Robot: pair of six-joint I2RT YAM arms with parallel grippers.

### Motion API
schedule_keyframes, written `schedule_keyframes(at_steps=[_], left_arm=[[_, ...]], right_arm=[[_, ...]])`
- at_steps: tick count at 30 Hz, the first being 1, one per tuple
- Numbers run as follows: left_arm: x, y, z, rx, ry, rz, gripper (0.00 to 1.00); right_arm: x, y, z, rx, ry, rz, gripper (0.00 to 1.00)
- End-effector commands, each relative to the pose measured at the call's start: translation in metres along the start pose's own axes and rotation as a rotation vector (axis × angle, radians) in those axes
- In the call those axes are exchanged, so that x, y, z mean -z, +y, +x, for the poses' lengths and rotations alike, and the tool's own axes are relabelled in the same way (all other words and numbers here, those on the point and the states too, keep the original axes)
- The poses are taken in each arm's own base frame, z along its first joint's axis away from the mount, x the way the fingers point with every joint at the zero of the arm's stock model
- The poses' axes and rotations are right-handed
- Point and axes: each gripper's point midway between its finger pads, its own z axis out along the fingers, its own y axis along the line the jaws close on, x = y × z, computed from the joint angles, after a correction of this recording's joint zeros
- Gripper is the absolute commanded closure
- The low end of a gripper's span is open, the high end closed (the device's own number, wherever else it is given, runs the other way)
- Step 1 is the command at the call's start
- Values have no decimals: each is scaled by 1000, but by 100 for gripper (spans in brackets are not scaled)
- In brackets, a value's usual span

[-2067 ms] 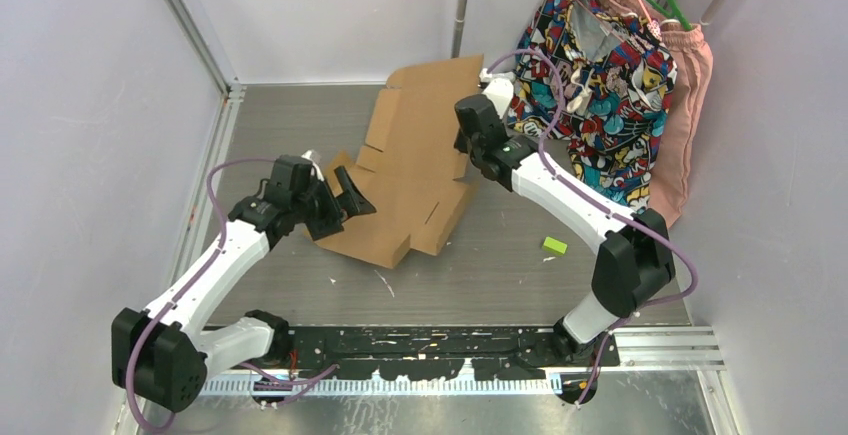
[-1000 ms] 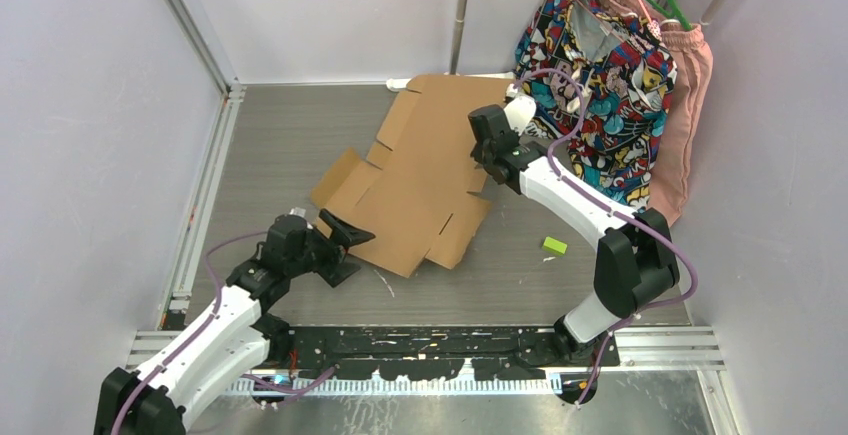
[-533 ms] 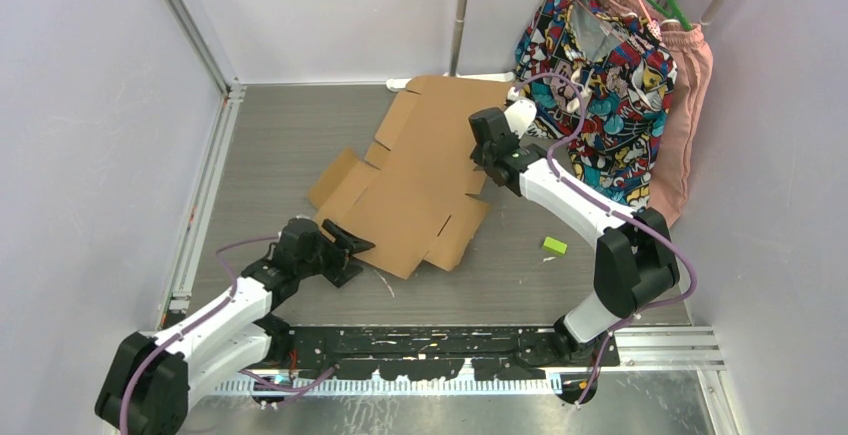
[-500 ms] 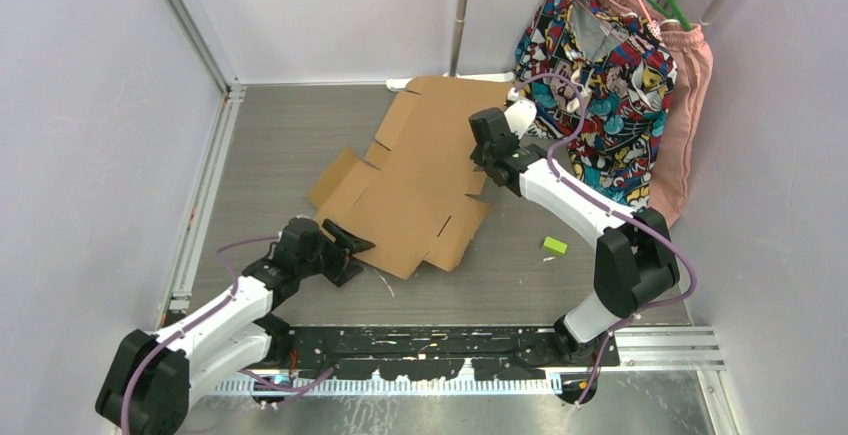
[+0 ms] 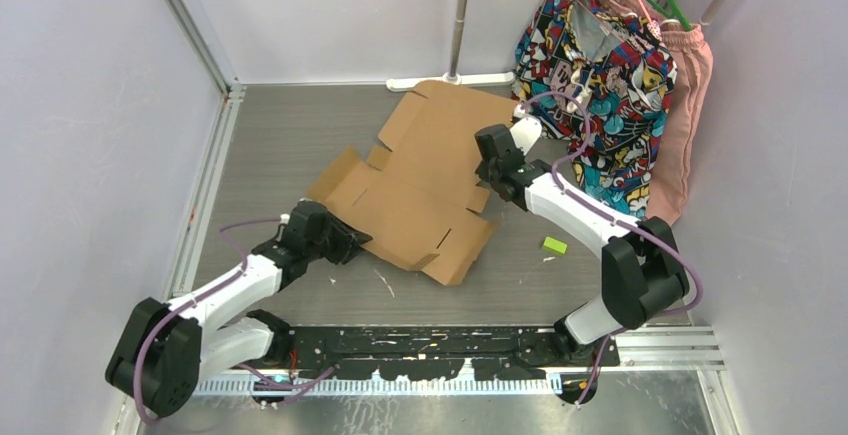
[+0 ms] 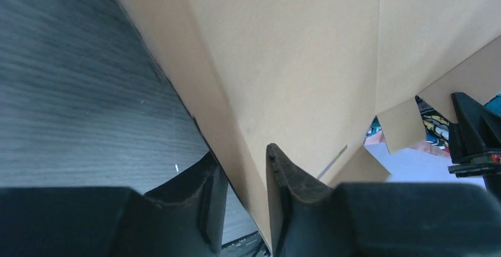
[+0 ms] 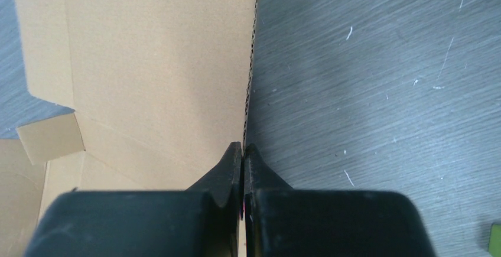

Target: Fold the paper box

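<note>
The sheet lies slanted, so the robot's right gripper will next pull the sheet's pinched edge back toward the robot's base and swing the sheet round.
The paper box (image 5: 430, 180) is a flat brown die-cut cardboard sheet lying unfolded across the middle of the table. My right gripper (image 5: 488, 177) holds its right edge. In the right wrist view, the fingers of my right gripper (image 7: 243, 150) are pressed together on the corrugated edge of the paper box (image 7: 147, 62). My left gripper (image 5: 350, 243) is at the sheet's near-left edge. In the left wrist view, my left gripper (image 6: 241, 162) has narrowed jaws straddling the lifted edge of the paper box (image 6: 295, 62). One finger touches the board, and a gap shows beside the other.
Patterned and pink clothes (image 5: 610, 75) hang on hangers at the back right, just behind the right arm. A small green piece (image 5: 555, 245) lies on the table right of the box. A white pole base (image 5: 450, 81) sits at the back wall. A metal rail (image 5: 205, 185) runs along the left side.
My left gripper has moved down to the box's near-left edge, and its jaws have narrowed around it. My right gripper has drawn the sheet slightly nearer, turning it a little.
</note>
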Motion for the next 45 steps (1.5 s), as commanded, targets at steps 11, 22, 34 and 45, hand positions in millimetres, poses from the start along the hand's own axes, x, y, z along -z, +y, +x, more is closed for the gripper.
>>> schedule_keyframes(at_steps=[11, 22, 34, 45], left_arm=[[11, -62, -9, -291, 42, 6, 99], [59, -113, -25, -589, 79, -78, 100], [85, -134, -42, -786, 151, -233, 100], [97, -136, -79, -922, 120, -487, 100]], right_arm=[[19, 8, 26, -20, 76, -129, 99], [30, 4, 57, -12, 154, -180, 98], [38, -11, 102, 32, 282, -206, 71], [64, -16, 132, 55, 389, -287, 55]])
